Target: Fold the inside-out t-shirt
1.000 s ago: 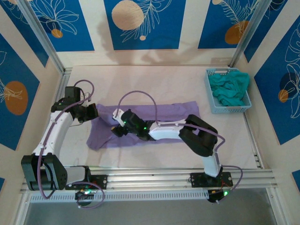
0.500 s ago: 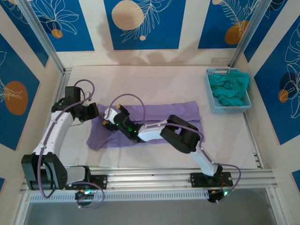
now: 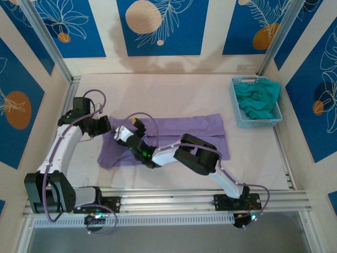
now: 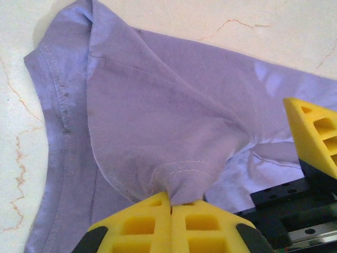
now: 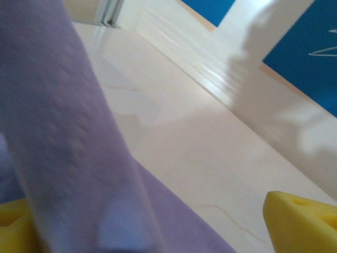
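Next I will lower my left gripper slightly toward the spread shirt, then part its fingers to release the stitched hem fold.
The inside-out t-shirt (image 3: 181, 125) is lavender and lies spread across the middle of the table, wrinkled at its left end. My left gripper (image 3: 107, 126) is shut on a pinch of its stitched hem (image 4: 179, 174), and in the left wrist view the yellow jaws (image 4: 171, 199) meet tightly on the cloth. My right gripper (image 3: 130, 129) has reached across the shirt to just right of the left one and stands open. In the right wrist view a lifted fold of the shirt (image 5: 63, 132) hangs against the left finger, and the right finger (image 5: 300, 221) is far off it.
A light blue basket (image 3: 239, 118) holding a teal garment (image 3: 258, 100) stands at the back right of the table. An aluminium rail (image 3: 174, 197) runs along the near edge, and frame posts and walls close the sides. The right arm's elbow (image 3: 197, 155) lies over the shirt's right part.
The right arm has stretched further left over the shirt, its elbow swinging leftward, bringing its gripper close beside the left one. The left arm has held still.
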Controlling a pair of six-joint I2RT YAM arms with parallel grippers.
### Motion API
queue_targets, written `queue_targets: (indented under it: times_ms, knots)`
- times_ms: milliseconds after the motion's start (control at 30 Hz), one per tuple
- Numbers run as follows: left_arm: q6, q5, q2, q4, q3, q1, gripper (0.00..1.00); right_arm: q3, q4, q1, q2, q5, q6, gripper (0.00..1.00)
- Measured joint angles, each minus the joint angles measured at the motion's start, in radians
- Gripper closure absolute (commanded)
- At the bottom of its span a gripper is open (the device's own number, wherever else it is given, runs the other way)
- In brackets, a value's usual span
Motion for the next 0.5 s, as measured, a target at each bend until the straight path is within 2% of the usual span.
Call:
queue_targets:
  times_ms: [100,367,500]
  knots:
    - [0.000,0.000,0.001,0.003,0.000,0.003,1.00,-0.048,-0.013,-0.004,-0.046,0.027,0.000,0.21]
    - [0.000,0.000,0.002,0.003,-0.007,0.004,1.00,-0.093,-0.127,-0.021,-0.172,0.020,0.074,0.57]
    - [0.001,0.000,0.002,0.003,-0.012,0.004,1.00,-0.105,-0.209,-0.029,-0.197,-0.040,0.108,0.82]
